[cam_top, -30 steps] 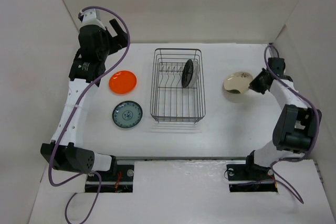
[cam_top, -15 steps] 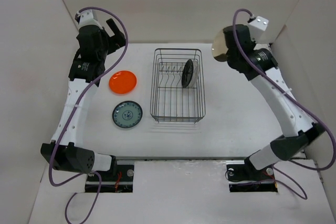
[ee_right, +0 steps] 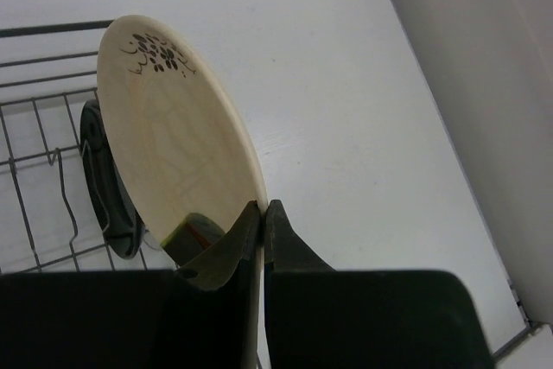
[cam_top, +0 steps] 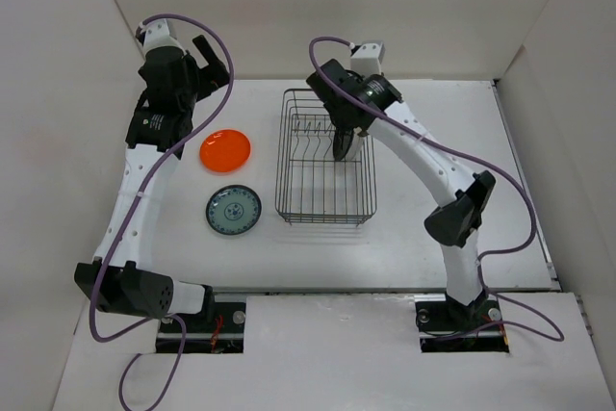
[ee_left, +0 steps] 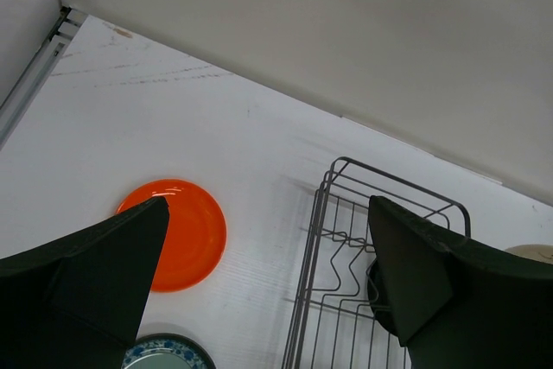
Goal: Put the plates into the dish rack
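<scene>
My right gripper goes left in the top view next, then down, over the slot [ee_right: 69,181] beside the black plate to release, as that slot is empty.
My right gripper [ee_right: 263,212] is shut on the rim of the beige plate [ee_right: 173,136] with a dark mark. It holds the plate on edge above the far right part of the dish rack [cam_top: 322,190]. In the top view the right gripper [cam_top: 337,115] hangs over the black plate [cam_top: 343,140], which stands upright in the dividers and also shows in the right wrist view [ee_right: 104,181]. I cannot make out the clear glass plate. The orange plate [cam_top: 225,150] and blue-green plate [cam_top: 233,211] lie flat left of the rack. My left gripper [cam_top: 210,57] is open and empty, high above the far left.
The white back wall and side walls enclose the table. In the left wrist view I see the orange plate [ee_left: 186,231], the rack's far left corner [ee_left: 333,181] and the rim of the blue-green plate [ee_left: 164,353].
My right arm has lifted the beige plate from the table's right side and swung it left, to above the rack's far end. The left arm has not moved.
</scene>
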